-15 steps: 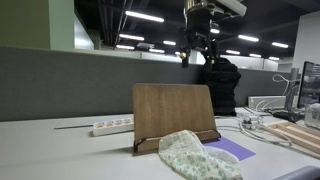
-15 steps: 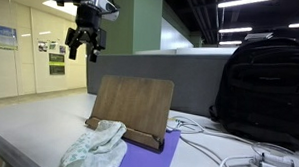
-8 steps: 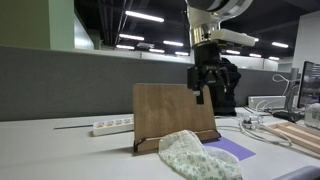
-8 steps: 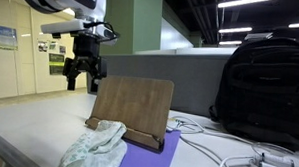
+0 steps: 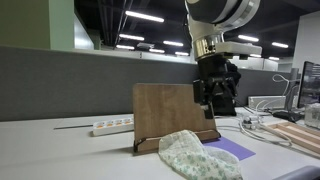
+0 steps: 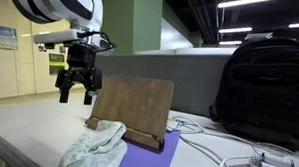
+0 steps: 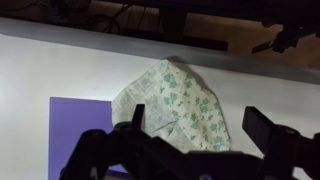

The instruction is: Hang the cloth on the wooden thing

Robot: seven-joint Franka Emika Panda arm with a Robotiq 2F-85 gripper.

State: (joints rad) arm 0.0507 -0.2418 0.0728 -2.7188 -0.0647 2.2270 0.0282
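Observation:
The cloth lies on the tabletop well below my open fingers, so I need to lower my gripper, fingers spread, onto the green-speckled part of the cloth (image 5: pixel 195 155).
The cloth (image 5: pixel 195 155), whitish with a green speckle, lies crumpled on the table in front of the wooden thing; it also shows in an exterior view (image 6: pixel 97 147) and in the wrist view (image 7: pixel 175 105). The wooden thing (image 5: pixel 170 108) is an upright brown board with a low front ledge, also seen in an exterior view (image 6: pixel 137 101). My gripper (image 5: pixel 215 95) hangs open and empty beside the board's upper edge, above the table; it also shows in an exterior view (image 6: pixel 77 86). In the wrist view my gripper (image 7: pixel 200 125) is well above the cloth, its fingers spread.
A flat purple sheet (image 5: pixel 235 148) lies under the cloth, also in the wrist view (image 7: pixel 75 130). A black backpack (image 6: pixel 264 88) stands by the board, with cables (image 6: pixel 237 147) in front. A white power strip (image 5: pixel 112 126) lies behind. Light wooden slats (image 5: pixel 300 135) lie at the table's side.
My gripper has come down from high above the board to the level of its upper edge, staying open. The cloth and the board have not moved.

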